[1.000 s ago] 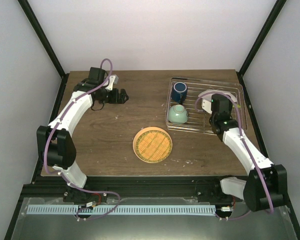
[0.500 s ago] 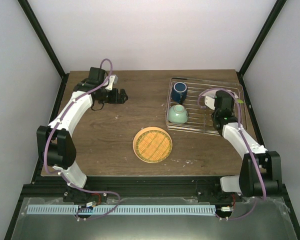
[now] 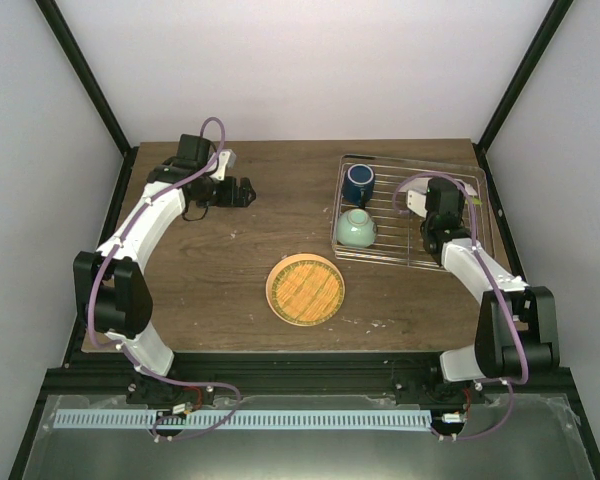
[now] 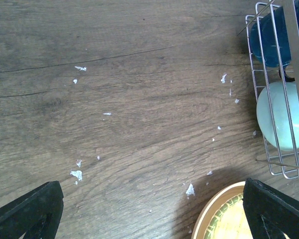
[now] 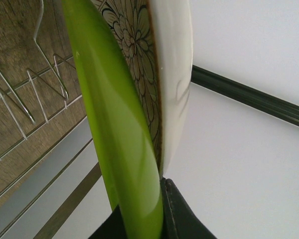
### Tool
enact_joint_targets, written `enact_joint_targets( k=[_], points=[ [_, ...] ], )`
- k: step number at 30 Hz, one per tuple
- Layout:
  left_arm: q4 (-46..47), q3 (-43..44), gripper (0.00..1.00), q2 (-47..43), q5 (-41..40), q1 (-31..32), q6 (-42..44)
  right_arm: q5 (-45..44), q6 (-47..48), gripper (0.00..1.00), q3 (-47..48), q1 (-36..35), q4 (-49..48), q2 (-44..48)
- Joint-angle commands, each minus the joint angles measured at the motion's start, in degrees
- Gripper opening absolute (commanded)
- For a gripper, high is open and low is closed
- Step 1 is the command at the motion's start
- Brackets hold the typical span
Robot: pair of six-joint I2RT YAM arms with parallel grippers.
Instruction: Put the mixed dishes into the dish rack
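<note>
My right gripper shifts slightly toward the mug next and brings the bright green plate [image 5: 114,124] down, because the plate is still above the rack's wires.
My right gripper [image 5: 157,219] is shut on the rim of the bright green plate [image 5: 114,124], which stands on edge. The flower-petal plate [image 5: 139,59] stands on edge right against it. In the top view this gripper [image 3: 458,205] is over the right part of the wire dish rack [image 3: 410,258]. The dark blue mug [image 3: 358,184] and the mint-green bowl [image 3: 356,229] sit in the rack's left part. The orange woven plate [image 3: 305,289] lies flat on the table. My left gripper [image 3: 245,192] is open and empty at the back left.
The left wrist view shows the mug [image 4: 269,35], the bowl [image 4: 281,117], the rack's edge [image 4: 269,164], the orange plate's rim [image 4: 224,214] and white crumbs on the wood. Black frame posts [image 3: 520,70] and white walls enclose the table.
</note>
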State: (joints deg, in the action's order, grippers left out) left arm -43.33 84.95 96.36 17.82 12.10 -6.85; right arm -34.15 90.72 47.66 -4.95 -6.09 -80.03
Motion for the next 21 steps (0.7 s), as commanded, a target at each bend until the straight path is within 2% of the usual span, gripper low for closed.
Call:
enact_joint_targets(
  k=[1,21],
  points=[
    [0.26,-0.15,1.0,0.06,-0.49,-0.04,0.49,1.88,-1.19,0.01,1.55,0.49,-4.29,-0.48],
    [0.18,-0.11,1.0,0.51,-0.06,-0.01,0.26,4.42,-8.12,0.01,0.76,-3.57,0.06,-1.22]
  ],
)
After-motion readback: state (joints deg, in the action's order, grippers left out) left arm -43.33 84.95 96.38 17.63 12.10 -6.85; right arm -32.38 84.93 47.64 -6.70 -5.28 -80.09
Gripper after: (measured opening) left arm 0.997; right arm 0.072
